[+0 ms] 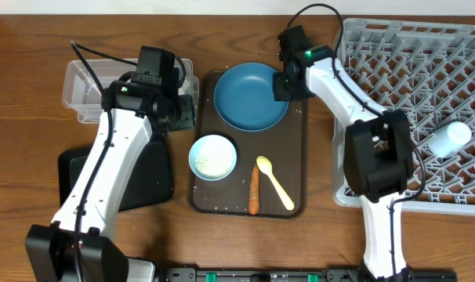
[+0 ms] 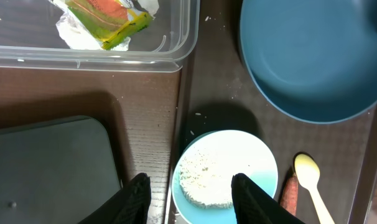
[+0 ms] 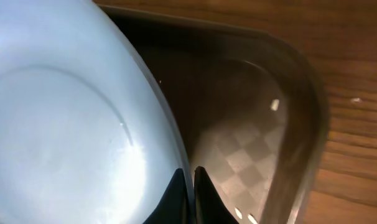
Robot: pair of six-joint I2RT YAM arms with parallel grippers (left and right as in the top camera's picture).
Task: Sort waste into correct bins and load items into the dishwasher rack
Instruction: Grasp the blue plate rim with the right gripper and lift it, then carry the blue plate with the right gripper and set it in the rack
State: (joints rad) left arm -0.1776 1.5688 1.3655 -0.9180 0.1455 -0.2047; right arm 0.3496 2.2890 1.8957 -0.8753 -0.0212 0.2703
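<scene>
I need to raise my right gripper, carry the plate (image 1: 249,95) to the right in the overhead view and lower it into the rack's far rows, then release it, as they're empty.
My right gripper (image 1: 285,84) is shut on the right rim of the dark blue plate (image 1: 249,95), which is held up above the far end of the brown serving tray (image 1: 294,141). In the right wrist view the fingertips (image 3: 178,186) pinch the plate (image 3: 64,124) edge. My left gripper (image 2: 190,183) hangs open above the left edge of the light blue bowl (image 2: 263,171), which holds rice (image 2: 204,180). A carrot (image 1: 254,192) and the pale yellow spoon (image 1: 275,182) lie beside the bowl (image 1: 213,157). The yellow-green wrapper (image 2: 107,18) and tissue (image 2: 70,34) sit in the clear tub (image 2: 176,56).
The grey dishwasher rack (image 1: 410,63) fills the right side, with a pale cup (image 1: 449,139) lying in it. The black tray (image 1: 143,180) sits front left, partly under my left arm. The clear tub (image 1: 85,86) stands at the back left.
</scene>
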